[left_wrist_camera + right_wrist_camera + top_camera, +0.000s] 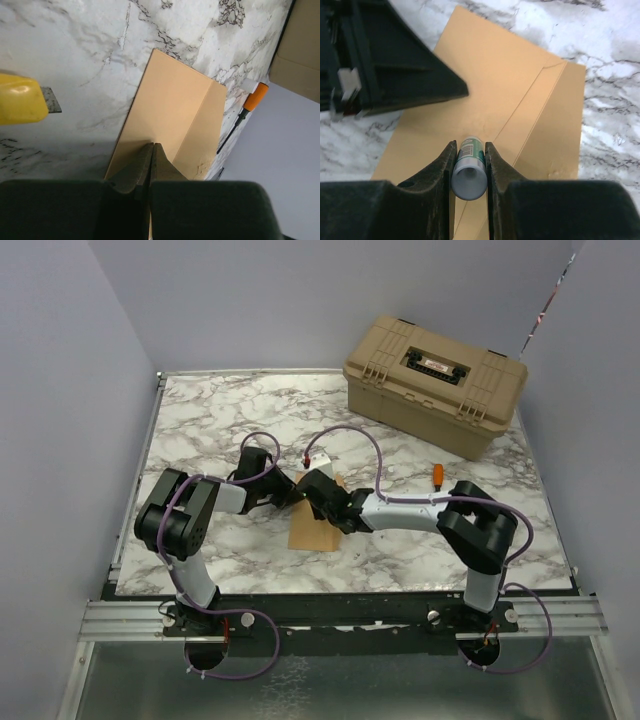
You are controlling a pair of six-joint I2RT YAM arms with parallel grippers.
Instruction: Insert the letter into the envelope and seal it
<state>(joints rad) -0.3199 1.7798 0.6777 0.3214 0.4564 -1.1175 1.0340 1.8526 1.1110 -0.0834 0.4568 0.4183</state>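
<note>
The marble beside the envelope is bare, so my right gripper will next rise, move toward the orange-handled tool and lower to release the glue stick [469,167] there.
The kraft-brown envelope [310,532] [170,110] [495,70] lies flat on the marble table, its long flap folded out along a crease. My left gripper [293,496] [153,146] is shut, and its fingertips rest on the envelope's body with nothing between them. My right gripper [322,504] [470,145] is shut on a white and green glue stick [469,167], whose far end points down at the envelope beside the crease. The left gripper's black body [385,60] sits just left of it. The letter is hidden from every view.
A tan toolbox [435,383] stands at the back right. An orange-handled tool [437,476] [256,95] lies right of the envelope. A yellow object with a grey metal tip [20,97] sits on the marble left of the envelope. Blue walls enclose the table.
</note>
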